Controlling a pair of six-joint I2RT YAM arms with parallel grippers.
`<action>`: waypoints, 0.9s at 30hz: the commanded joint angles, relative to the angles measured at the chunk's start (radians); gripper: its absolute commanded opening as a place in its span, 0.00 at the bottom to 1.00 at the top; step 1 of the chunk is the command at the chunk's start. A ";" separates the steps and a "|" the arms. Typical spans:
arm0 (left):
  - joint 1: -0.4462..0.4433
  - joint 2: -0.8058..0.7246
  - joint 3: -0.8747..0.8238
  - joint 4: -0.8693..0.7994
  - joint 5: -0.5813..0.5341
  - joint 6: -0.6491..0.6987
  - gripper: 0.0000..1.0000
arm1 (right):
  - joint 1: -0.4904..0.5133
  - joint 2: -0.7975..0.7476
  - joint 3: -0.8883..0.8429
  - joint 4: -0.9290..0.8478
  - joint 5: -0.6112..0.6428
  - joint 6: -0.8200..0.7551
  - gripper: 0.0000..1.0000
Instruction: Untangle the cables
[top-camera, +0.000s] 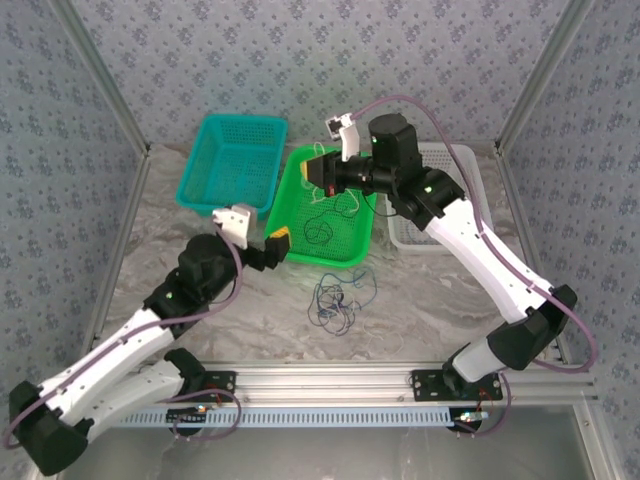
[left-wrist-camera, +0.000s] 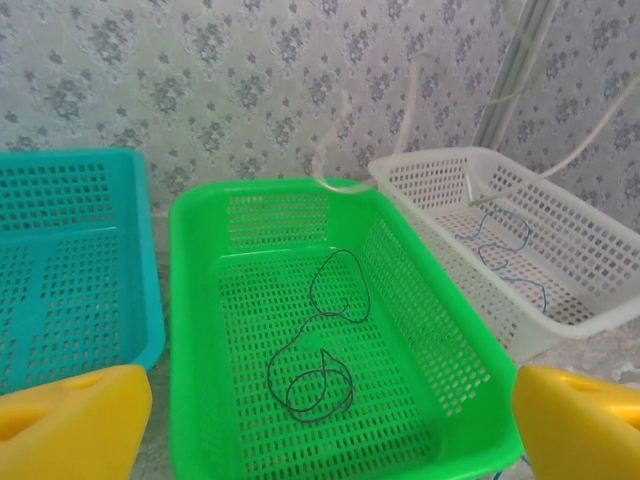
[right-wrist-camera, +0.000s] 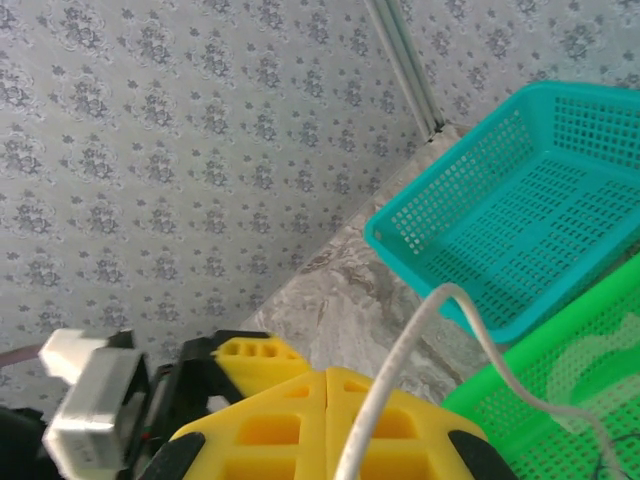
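Observation:
I will move my right gripper across toward the teal basket's edge by the green basket next and let go of the whitish cable, because my open left gripper is coming over to take it.
A loose tangle of blue and dark cables (top-camera: 340, 300) lies on the marble table in front of the green basket (top-camera: 300, 170). In that basket a dark cable (left-wrist-camera: 318, 345) lies in loops. My right gripper (right-wrist-camera: 327, 385) hangs over the green basket's far side, shut on a whitish cable (right-wrist-camera: 400, 390) that arches up and drops into the basket. That gripper (top-camera: 314, 171) and the hanging whitish cable (top-camera: 346, 204) are also in the top view. My left gripper (top-camera: 276, 245) is at the basket's near left corner, open (left-wrist-camera: 325, 400), nothing between its yellow fingers (left-wrist-camera: 70, 430).
A teal basket (top-camera: 205, 190) stands left of the green one and a white basket (left-wrist-camera: 600, 290) right of it, with a thin blue cable (left-wrist-camera: 505, 240) inside. Patterned walls and metal posts close in the table. The right arm reaches over the white basket.

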 joint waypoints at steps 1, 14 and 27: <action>0.022 0.059 0.066 0.120 0.150 0.007 0.92 | 0.011 0.021 -0.003 0.055 -0.046 0.036 0.00; 0.037 0.291 0.242 0.180 0.239 0.037 0.78 | 0.022 0.086 -0.027 0.154 -0.075 0.131 0.00; 0.108 0.305 0.318 -0.055 0.279 0.031 0.02 | -0.024 0.173 0.038 0.124 0.013 0.090 0.15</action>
